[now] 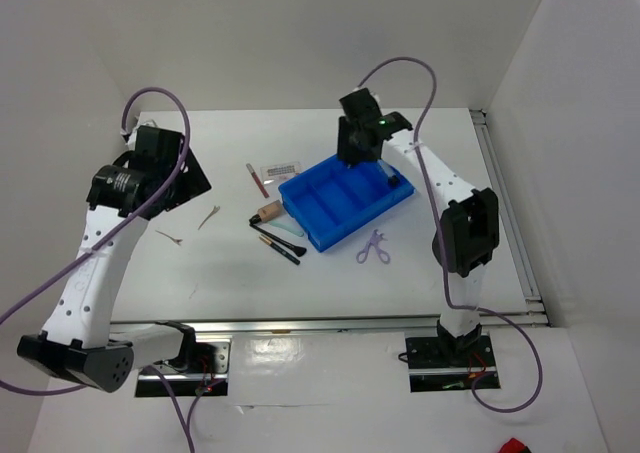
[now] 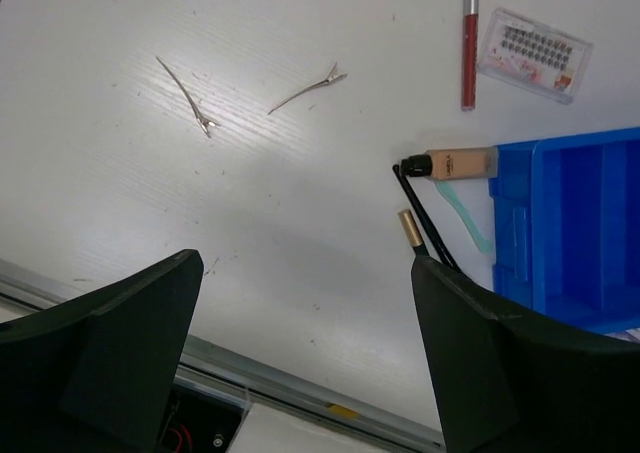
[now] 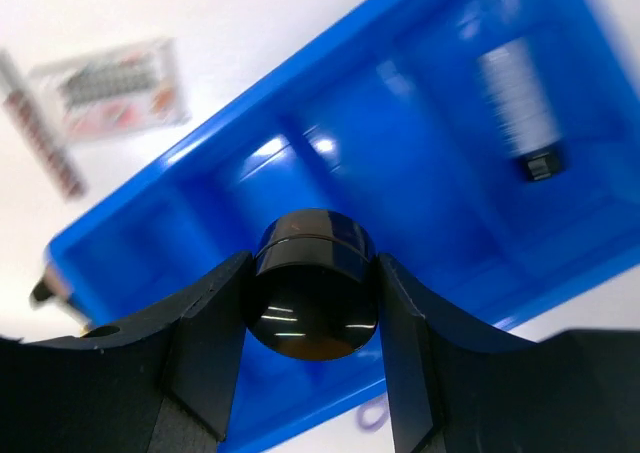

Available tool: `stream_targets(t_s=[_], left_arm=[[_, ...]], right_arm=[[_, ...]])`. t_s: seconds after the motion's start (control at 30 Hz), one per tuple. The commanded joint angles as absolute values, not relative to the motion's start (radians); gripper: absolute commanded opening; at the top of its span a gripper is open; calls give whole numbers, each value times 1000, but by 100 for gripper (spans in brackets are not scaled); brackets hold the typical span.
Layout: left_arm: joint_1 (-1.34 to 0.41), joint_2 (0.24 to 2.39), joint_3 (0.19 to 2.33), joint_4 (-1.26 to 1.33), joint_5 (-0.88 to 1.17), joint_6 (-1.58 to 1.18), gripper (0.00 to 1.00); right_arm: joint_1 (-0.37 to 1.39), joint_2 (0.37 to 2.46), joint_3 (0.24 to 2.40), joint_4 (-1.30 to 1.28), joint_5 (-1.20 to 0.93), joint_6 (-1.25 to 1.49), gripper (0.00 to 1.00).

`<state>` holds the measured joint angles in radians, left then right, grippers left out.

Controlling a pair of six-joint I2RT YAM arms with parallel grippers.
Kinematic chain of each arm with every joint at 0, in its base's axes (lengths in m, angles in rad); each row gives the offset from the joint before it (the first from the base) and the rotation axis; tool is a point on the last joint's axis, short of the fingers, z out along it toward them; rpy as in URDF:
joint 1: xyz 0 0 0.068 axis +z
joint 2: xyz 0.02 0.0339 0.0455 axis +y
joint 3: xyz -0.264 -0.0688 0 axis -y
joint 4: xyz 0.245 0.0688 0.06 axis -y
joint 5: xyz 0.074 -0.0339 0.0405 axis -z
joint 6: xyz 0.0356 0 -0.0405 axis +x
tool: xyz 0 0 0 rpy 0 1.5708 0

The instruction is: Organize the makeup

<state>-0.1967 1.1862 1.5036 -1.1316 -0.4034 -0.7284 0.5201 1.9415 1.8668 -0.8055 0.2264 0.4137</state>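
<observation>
The jar (image 3: 312, 313) goes toward the right in the top view and down with my right gripper next, for release in the tray's roomy section beside the clear bottle.
My right gripper (image 3: 312, 263) is shut on the black round jar (image 3: 312, 313) and holds it over the blue tray (image 3: 420, 183). A clear bottle (image 3: 520, 103) lies in one of the tray's end compartments. In the top view this gripper (image 1: 360, 153) hangs above the tray's far side (image 1: 318, 241). My left gripper (image 2: 305, 263) is open and holds nothing, above the table's left part. Left of the tray lie the beige tube (image 2: 455, 164), black brush (image 2: 425, 218), pencil (image 2: 410, 228), pink stick (image 2: 468, 43), white card (image 2: 530, 55) and two thin clips (image 2: 190, 98) (image 2: 308, 90).
A purple scissor-like tool (image 1: 374, 247) lies on the table just in front of the tray. A pale green strip (image 2: 462, 213) rests beside the brush. A metal rail (image 1: 330, 323) runs along the table's near edge. White walls close in both sides.
</observation>
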Motion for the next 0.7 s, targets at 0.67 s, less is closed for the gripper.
stream_targets(t_s=[0.67], left_arm=[[-178, 1278, 1465, -1101, -313, -655, 100]], right_arm=[[282, 2203, 2077, -689, 181, 374, 62]])
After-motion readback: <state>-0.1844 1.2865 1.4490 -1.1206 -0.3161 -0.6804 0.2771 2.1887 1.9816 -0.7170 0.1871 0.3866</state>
